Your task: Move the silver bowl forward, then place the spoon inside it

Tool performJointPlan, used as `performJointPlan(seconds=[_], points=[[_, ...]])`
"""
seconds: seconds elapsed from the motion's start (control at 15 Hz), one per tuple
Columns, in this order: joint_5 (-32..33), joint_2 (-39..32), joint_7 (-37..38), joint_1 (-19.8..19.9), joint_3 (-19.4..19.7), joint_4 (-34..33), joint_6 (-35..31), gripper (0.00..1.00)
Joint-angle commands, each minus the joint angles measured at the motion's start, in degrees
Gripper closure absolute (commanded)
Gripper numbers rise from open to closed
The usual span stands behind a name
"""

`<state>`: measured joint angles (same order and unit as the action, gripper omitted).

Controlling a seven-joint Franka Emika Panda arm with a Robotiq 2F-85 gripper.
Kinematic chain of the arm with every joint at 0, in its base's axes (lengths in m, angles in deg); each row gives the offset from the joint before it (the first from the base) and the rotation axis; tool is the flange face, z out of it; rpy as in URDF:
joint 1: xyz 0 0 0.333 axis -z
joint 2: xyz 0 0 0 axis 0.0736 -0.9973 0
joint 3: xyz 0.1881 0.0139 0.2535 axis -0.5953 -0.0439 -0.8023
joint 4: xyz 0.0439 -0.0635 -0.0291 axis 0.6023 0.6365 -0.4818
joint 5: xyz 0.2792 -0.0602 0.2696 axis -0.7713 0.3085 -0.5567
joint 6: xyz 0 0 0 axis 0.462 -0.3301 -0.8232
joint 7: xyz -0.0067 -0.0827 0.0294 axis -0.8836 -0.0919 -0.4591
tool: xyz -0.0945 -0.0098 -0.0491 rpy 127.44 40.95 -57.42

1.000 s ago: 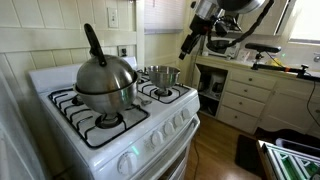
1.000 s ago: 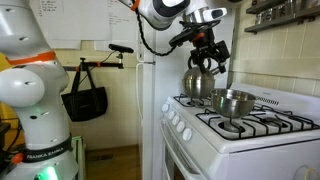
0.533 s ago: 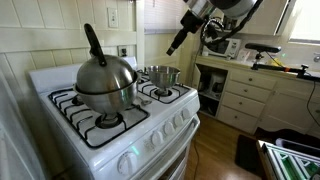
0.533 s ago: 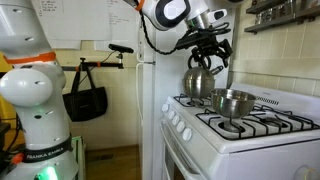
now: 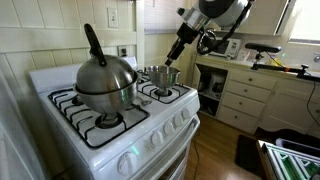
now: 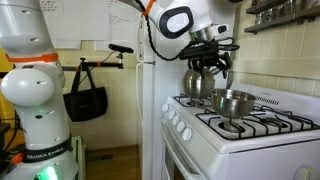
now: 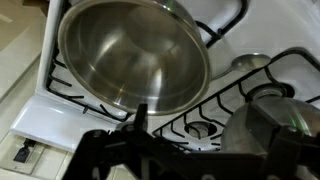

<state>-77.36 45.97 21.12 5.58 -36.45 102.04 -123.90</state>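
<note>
My gripper will move down next with its fingers open until they are on both sides of the silver bowl's rim by the large covered pot, because that thin edge is clear below it.
The silver bowl (image 5: pixel 160 75) stands on a burner of the white stove, beside the big steel covered pot with its black handle. In an exterior view the bowl (image 6: pixel 232 102) sits nearer the camera, with the covered pot behind it. My gripper (image 5: pixel 177 52) hangs in the air a little above the bowl, open and empty; in an exterior view its fingers (image 6: pixel 215 66) are spread in front of the covered pot. In the wrist view the bowl (image 7: pixel 130 55) fills the upper left, empty inside, with my gripper (image 7: pixel 205 135) dark below it. The spoon lies on the stove top beside the bowl.
Black grates (image 5: pixel 95 120) cover the stove top, with knobs along its front edge (image 5: pixel 165 135). The covered pot is close beside the bowl. A cream cabinet with drawers (image 5: pixel 245 95) stands beside the stove. My arm's white base (image 6: pixel 40 110) and a hanging black bag (image 6: pixel 85 100) are off to one side.
My arm has swung toward the stove and the gripper has turned and dropped a little, now closer above the bowl. Bowl and covered pot have not moved. The jaws stay open.
</note>
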Motion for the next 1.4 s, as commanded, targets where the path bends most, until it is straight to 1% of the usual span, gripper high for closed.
performJointPlan(seconds=[0.0,0.27,0.4,0.47,0.6,0.67,0.87,1.07,1.27,1.33], points=[[5.66,-0.68,0.65,2.05,-2.63,0.09,-0.25,0.0],[10.99,-0.65,0.46,2.7,-4.22,0.58,-0.84,0.0],[12.56,-1.39,3.3,3.46,-4.52,-0.27,0.16,0.0],[12.39,-1.68,3.8,3.62,-4.41,-0.49,0.43,0.0],[10.07,-2.51,1.87,3.2,-4.01,-0.82,1.21,0.0],[7.45,-3.93,-1.0,2.5,-3.62,-1.17,0.32,0.0],[5.08,-6.46,-2.7,2.64,-4.26,-2.43,0.23,0.0],[4.05,-8.66,-3.35,3.32,-5.33,-3.89,0.5,0.0],[4.22,-11.03,-1.9,4.1,-6.27,-5.67,1.59,0.0],[5.02,-11.75,-0.73,4.41,-6.54,-6.14,1.78,0.25]])
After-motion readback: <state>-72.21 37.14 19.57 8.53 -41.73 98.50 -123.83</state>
